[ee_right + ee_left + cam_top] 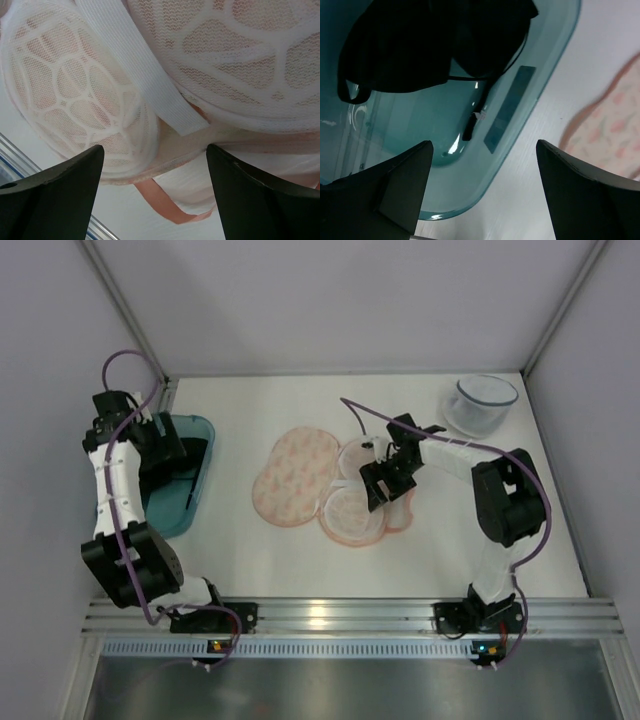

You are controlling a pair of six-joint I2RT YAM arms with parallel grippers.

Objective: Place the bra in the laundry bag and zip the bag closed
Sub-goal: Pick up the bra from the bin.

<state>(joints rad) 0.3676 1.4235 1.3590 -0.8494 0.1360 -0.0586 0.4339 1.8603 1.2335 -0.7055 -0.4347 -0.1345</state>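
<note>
The bunched bra lies below the open fingers of my left gripper. Next I should lower that gripper into the teal bin (pixel 195 512) and close it on the bra's edge by the bin's bag side (pixel 196 451).
The black bra (pixel 420 45) lies bunched in the teal bin (pixel 520 130), a thin strap trailing over the bin floor. My left gripper (pixel 482 192) is open and empty, hovering above the bin, apart from the bra. In the top view it (pixel 183 455) hangs over the bin (pixel 195 512). The laundry bag lies open mid-table: its printed lid (pixel 295 475) is folded out to the left and its two white mesh domes (pixel 352 515) face up. My right gripper (pixel 385 483) is open just above the domes (pixel 75 95), with the pink loop (pixel 172 205) between its fingers.
A translucent round tub (pixel 480 405) with a dark rim stands at the back right. A metal rail (pixel 330 615) runs along the table's near edge. White walls close in the table on three sides. The printed bag lid (pixel 615 125) shows to the right of the bin.
</note>
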